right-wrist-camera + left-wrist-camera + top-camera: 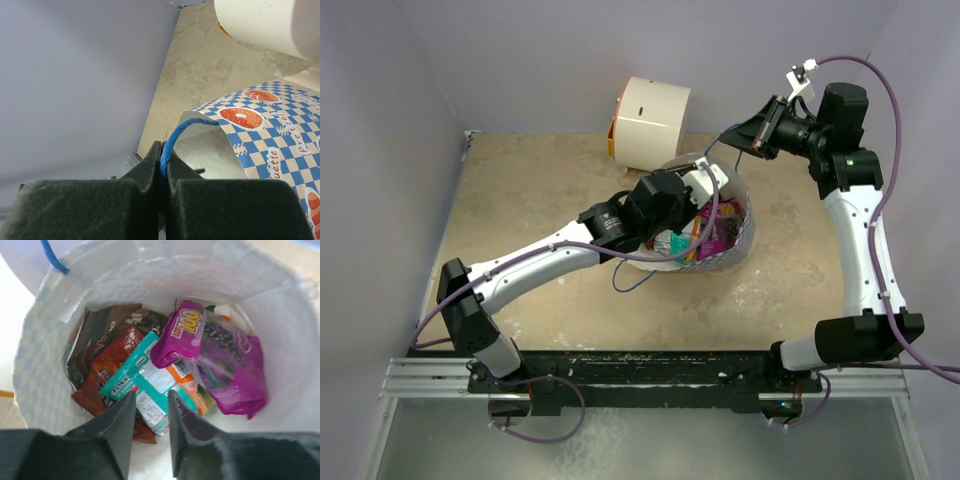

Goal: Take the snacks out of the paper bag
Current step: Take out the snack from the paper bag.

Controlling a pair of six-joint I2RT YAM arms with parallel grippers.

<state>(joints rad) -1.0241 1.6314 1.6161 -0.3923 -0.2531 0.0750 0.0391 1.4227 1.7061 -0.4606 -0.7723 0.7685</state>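
Note:
The edge of the brown chips bag is uncovered, so the robot's left gripper will next lower deeper and shift past the teal packet (142,377) to that edge.
The paper bag (738,238) stands mid-table, blue-checked with doughnut logos (280,145). My right gripper (732,137) (163,150) is shut on its blue string handle (186,126), holding that side up. My left gripper (705,212) reaches down into the bag's mouth. In the left wrist view its jaws (151,400) stand narrowly apart, with the end of the teal snack packet (142,377) between the tips. Whether they pinch it does not show. Around it lie a purple packet (220,365), a dark brown chips bag (97,340), a red-brown packet (112,360) and an orange one (187,382).
A white cylindrical appliance (652,120) (260,25) lies on its side just behind the bag. Grey walls close the table on the left, back and right. A cable (630,280) loops down from the left arm beside the bag.

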